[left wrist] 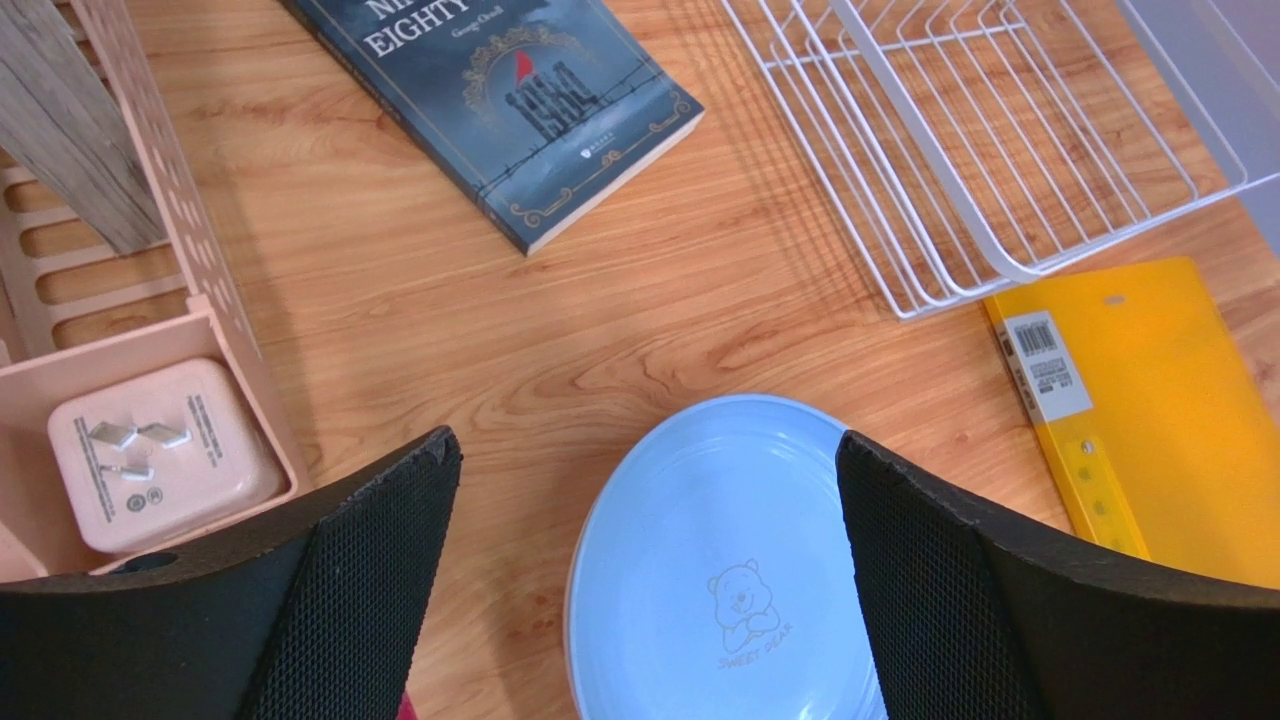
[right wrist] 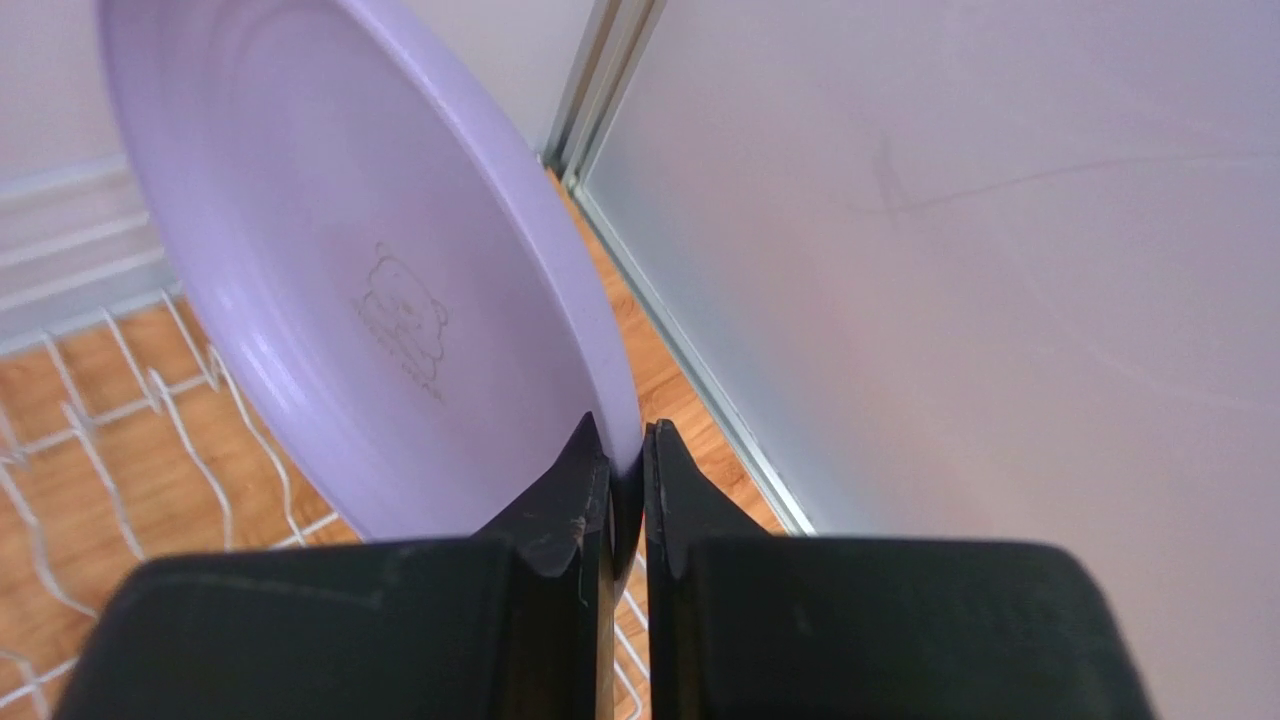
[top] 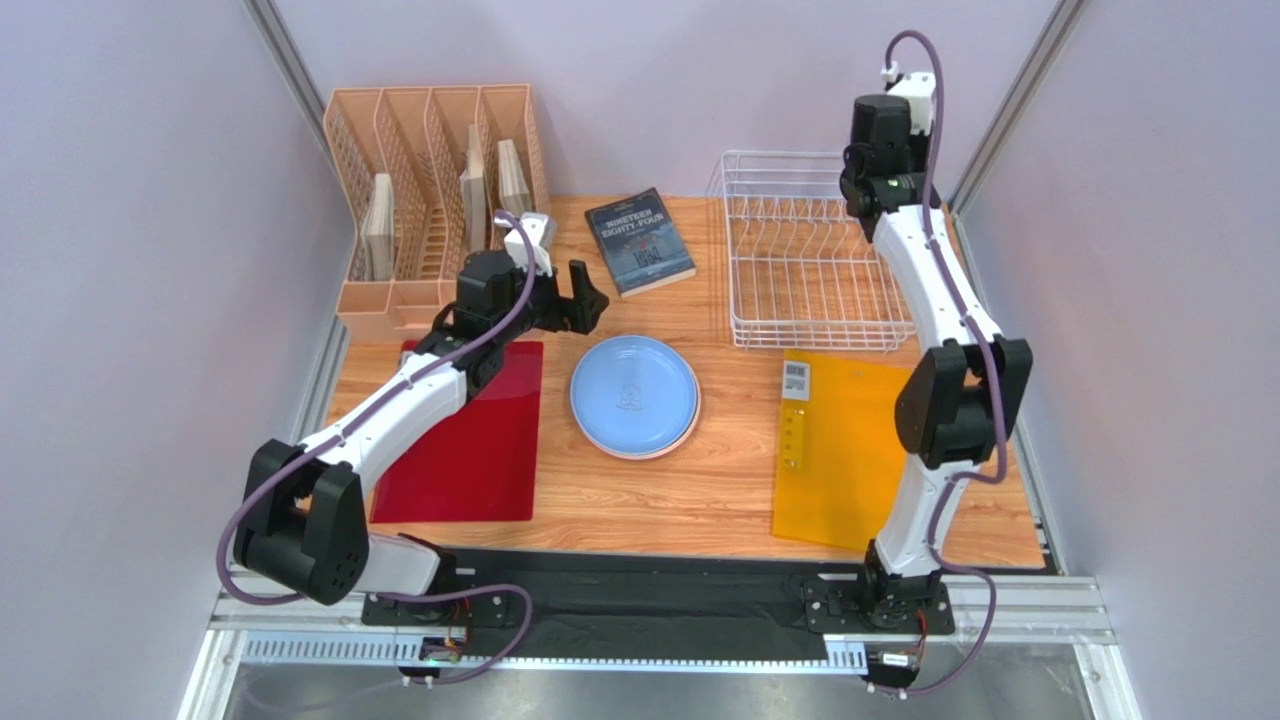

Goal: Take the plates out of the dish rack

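The lavender plate (right wrist: 346, 270) lies outward and to the right of my left gripper in the top view. My left gripper should move that way next, onto the plate's rim opposite my right gripper.
A lavender plate (right wrist: 346, 270) stands tilted on edge over the white wire dish rack (right wrist: 90, 435), close to the right wall. My right gripper (right wrist: 619, 438) is shut on its rim, one finger on each face. In the top view the right arm hides this plate at the far right corner of the dish rack (top: 804, 278). A light blue plate (top: 633, 393) lies flat on the table's middle, with a thin pale rim showing under its edge. My left gripper (top: 579, 296) hovers open just behind it. The blue plate (left wrist: 721, 570) shows below the open left gripper (left wrist: 646, 450).
A dark book (top: 640, 240) lies between the peach slotted organiser (top: 428, 195) and the rack. A red mat (top: 466, 435) lies at the left and a yellow folder (top: 842, 450) in front of the rack. The grey side wall (right wrist: 977, 225) is very close to the right gripper.
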{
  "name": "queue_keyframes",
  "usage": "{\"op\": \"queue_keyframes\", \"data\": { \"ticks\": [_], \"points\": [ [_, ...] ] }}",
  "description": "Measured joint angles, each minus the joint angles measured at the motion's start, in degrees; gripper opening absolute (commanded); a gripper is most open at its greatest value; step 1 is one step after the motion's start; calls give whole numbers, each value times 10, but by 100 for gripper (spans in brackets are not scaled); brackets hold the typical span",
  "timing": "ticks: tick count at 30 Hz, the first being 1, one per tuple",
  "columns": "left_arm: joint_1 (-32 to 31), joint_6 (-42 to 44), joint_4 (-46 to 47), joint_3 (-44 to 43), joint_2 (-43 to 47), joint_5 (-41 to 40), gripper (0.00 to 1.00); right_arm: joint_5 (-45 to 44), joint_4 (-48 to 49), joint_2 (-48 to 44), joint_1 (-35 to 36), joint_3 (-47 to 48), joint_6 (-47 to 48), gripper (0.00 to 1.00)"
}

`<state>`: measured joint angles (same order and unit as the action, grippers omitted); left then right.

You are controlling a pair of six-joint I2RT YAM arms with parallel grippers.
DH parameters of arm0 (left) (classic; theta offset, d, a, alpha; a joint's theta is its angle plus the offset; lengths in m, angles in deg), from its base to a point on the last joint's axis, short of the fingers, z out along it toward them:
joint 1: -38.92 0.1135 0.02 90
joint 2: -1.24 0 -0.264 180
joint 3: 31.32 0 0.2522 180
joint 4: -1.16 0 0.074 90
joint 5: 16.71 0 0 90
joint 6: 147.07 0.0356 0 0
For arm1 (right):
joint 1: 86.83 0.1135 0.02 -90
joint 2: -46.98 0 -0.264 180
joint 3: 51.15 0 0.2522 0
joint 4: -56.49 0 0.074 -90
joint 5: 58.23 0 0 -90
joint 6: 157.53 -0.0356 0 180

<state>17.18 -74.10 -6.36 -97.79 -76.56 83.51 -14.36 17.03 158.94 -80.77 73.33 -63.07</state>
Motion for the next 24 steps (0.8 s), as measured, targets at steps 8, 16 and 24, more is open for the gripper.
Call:
{"op": "queue_keyframes", "data": {
  "ticks": [8, 16, 24],
  "points": [
    [0, -11, 13, -58, -57, 24, 100, 23, 10, -125, 17, -74, -37, 0],
    [0, -44, 66, -134, -142, 92, 100, 216, -30, -236, 16, -227, -146, 0],
    [0, -106, 150, -143, -207, 164, 100, 447, -4, -281, 17, -328, -260, 0]
  ]
}}
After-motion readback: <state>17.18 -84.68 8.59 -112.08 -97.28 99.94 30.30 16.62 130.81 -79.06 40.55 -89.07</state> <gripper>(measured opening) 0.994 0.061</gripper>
